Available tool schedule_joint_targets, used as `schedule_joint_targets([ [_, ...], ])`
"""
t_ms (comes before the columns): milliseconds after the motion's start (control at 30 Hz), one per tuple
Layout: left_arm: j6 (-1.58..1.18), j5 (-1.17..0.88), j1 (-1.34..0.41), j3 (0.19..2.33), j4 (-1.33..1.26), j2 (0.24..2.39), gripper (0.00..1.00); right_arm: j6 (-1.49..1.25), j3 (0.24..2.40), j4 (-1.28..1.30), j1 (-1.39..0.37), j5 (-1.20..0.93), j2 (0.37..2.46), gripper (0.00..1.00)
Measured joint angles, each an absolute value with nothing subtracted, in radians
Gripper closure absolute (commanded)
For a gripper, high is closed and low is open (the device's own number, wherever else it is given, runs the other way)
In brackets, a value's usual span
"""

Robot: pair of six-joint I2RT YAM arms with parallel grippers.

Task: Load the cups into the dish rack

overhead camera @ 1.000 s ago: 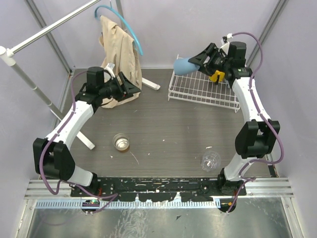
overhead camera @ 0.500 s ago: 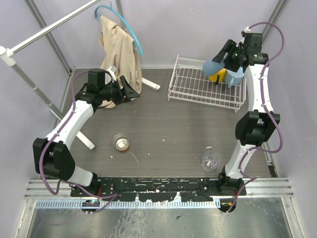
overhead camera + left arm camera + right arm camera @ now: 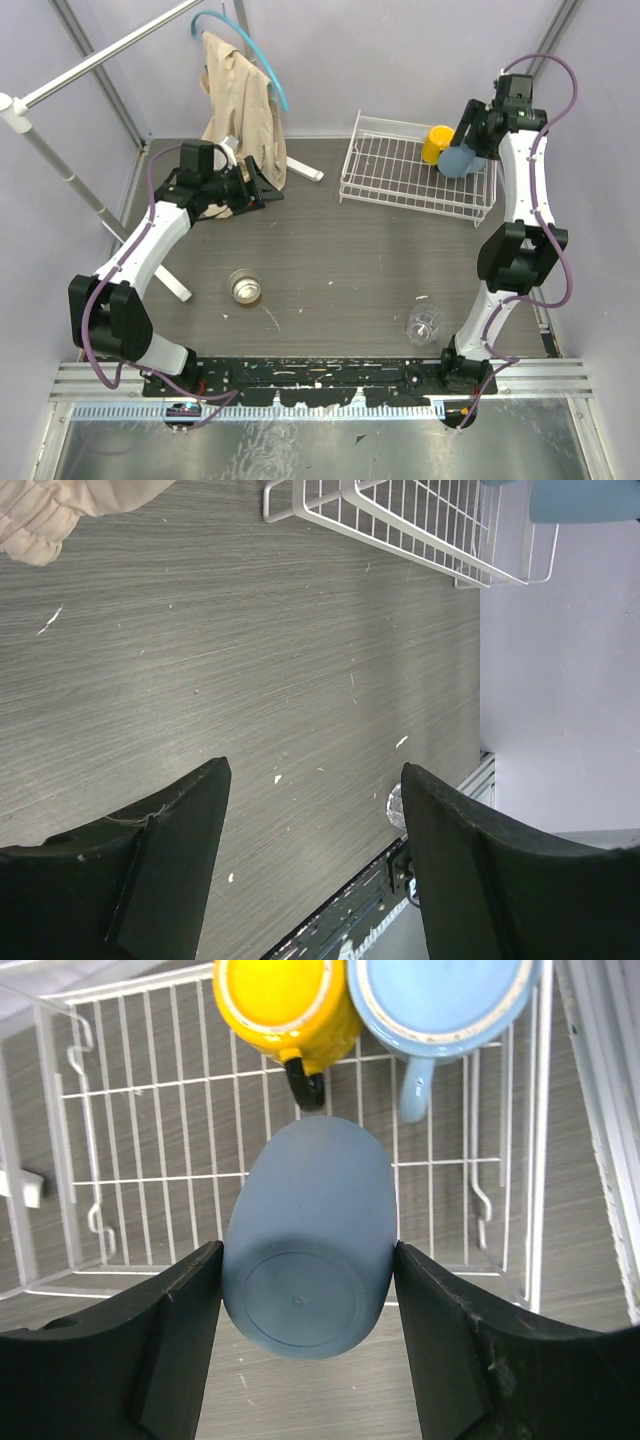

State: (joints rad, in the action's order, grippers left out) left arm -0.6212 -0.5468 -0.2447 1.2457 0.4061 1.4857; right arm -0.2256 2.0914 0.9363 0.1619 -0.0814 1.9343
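My right gripper will next move back and lower the tumbler onto the rack's bare near corner [image 3: 469, 200] [image 3: 453, 1218] before the light blue handled mug to let it go, because that corner is below and back.
My right gripper [image 3: 463, 152] [image 3: 308, 1252] is shut on the small light blue tumbler [image 3: 457, 162] [image 3: 308, 1230] and holds it tilted over the right back part of the white dish rack [image 3: 390, 182] [image 3: 150, 1160]. The yellow-orange mug [image 3: 436, 143] [image 3: 285, 1005] and the light blue handled mug [image 3: 440, 1000] stand in the rack just beyond the tumbler. The silvery metal cup [image 3: 243, 286] and the clear glass cup [image 3: 425, 323] stand on the table. My left gripper [image 3: 262, 186] [image 3: 312, 770] is open and empty above the table at the left.
A white pole clothes stand [image 3: 60, 165] with a beige cloth [image 3: 238, 110] and a blue hanger [image 3: 262, 60] fills the back left. The rack's near corner [image 3: 400, 520] and the edge of the glass cup [image 3: 393, 806] show in the left wrist view.
My right gripper has carried the tumbler from the rack's back left corner to its right side, beside the yellow-orange mug. The left arm has hardly moved.
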Motion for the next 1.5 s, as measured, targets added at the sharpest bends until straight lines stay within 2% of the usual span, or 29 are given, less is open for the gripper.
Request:
schedule_joint_targets([
  [667,-0.622,-0.562,-0.245,1.23,0.405,1.501,0.23,-0.18,1.833,0.879,0.276,-0.009,1.88,0.85],
  [1500,-0.621,-0.562,-0.245,1.23,0.415,1.511,0.21,-0.175,1.785,0.799,0.29,-0.031,1.907,0.86],
])
